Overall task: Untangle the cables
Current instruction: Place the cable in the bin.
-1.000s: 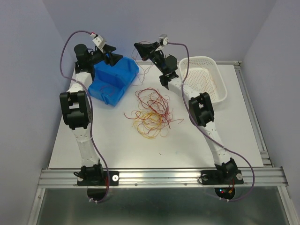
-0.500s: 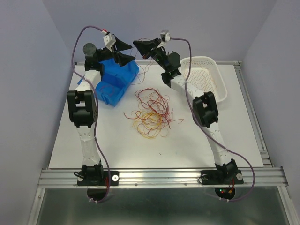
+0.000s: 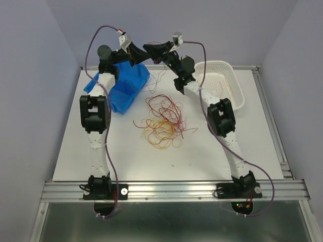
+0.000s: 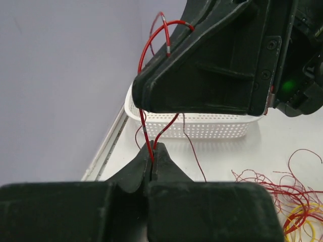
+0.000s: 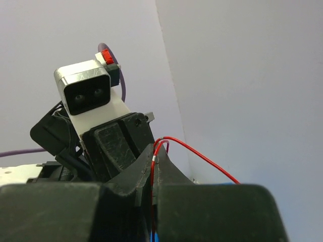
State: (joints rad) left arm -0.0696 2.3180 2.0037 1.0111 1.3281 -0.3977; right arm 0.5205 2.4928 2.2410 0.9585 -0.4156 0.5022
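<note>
The left gripper swings over and down into the blue bin next and releases the separated red cable. The bin lies below it, to its left in the top view.
Both grippers meet high above the back of the table, tip to tip. My left gripper (image 3: 141, 54) (image 4: 152, 150) is shut on a thin red cable (image 4: 143, 117) that hangs just below my right gripper (image 3: 149, 49) (image 5: 155, 154). The right gripper is shut on the same red cable (image 5: 202, 157), which loops over its tip and arcs away. The black body of the right gripper fills the top of the left wrist view. The remaining cables (image 3: 162, 121), dark red and yellow-orange, lie in a loose tangle mid-table; its edge (image 4: 282, 186) shows in the left wrist view.
A blue bin (image 3: 123, 85) stands at the back left, under the left arm. A white perforated basket (image 3: 222, 83) (image 4: 202, 126) sits at the back right. Mauve arm cables arch over both wrists. The left wrist camera (image 5: 86, 93) faces the right wrist view.
My left gripper has swung right from over the blue bin to the right gripper's tip and gone from open to shut on the red cable. The right gripper has moved slightly up and sideways.
</note>
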